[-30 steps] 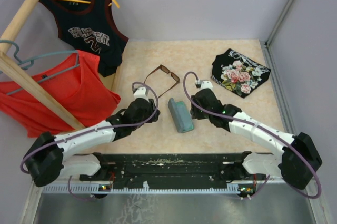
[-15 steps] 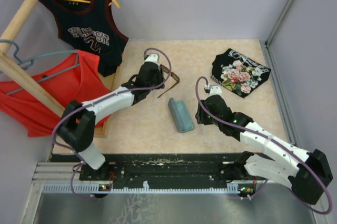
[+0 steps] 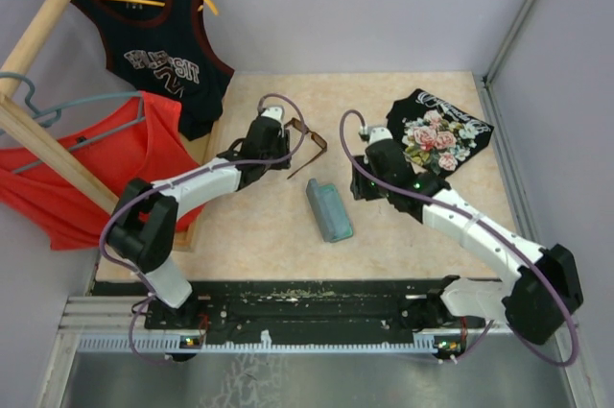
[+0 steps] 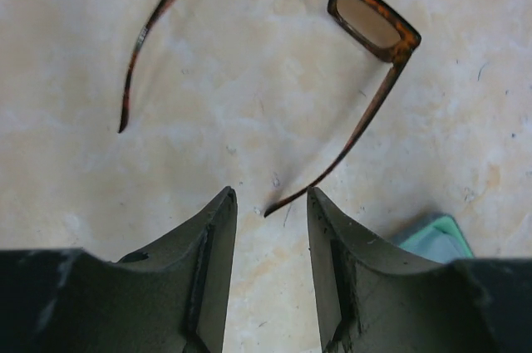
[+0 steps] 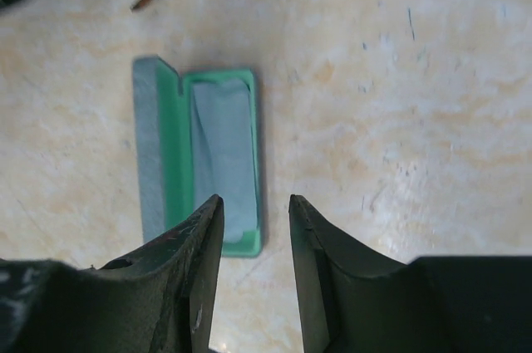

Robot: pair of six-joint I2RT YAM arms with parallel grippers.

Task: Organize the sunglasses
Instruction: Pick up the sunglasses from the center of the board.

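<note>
Next, the left gripper turns and lowers onto the middle of the temple nearer the case, since the temple runs slantwise to my open fingers.
The brown sunglasses (image 3: 307,137) lie unfolded on the beige table, left of centre toward the back. In the left wrist view their lenses (image 4: 366,21) are at the top and one temple tip (image 4: 270,208) lies on the table between my fingertips. My left gripper (image 3: 286,160) (image 4: 270,203) is open and empty, low over that tip. The grey-blue case (image 3: 329,209) lies open, with a green lining and the light blue cloth (image 5: 223,154) inside. My right gripper (image 3: 355,187) (image 5: 254,203) is open and empty, hovering just right of the case.
A folded black floral garment (image 3: 438,132) lies at the back right. A wooden rack (image 3: 58,144) on the left carries a red top (image 3: 115,168) and a dark jersey (image 3: 158,53) on hangers. Grey walls close the table's back and right sides.
My left arm swung from the near left up to the sunglasses, then eased back slightly. My right arm dropped back toward the front, then moved up beside the case. Sunglasses and case stayed put.
</note>
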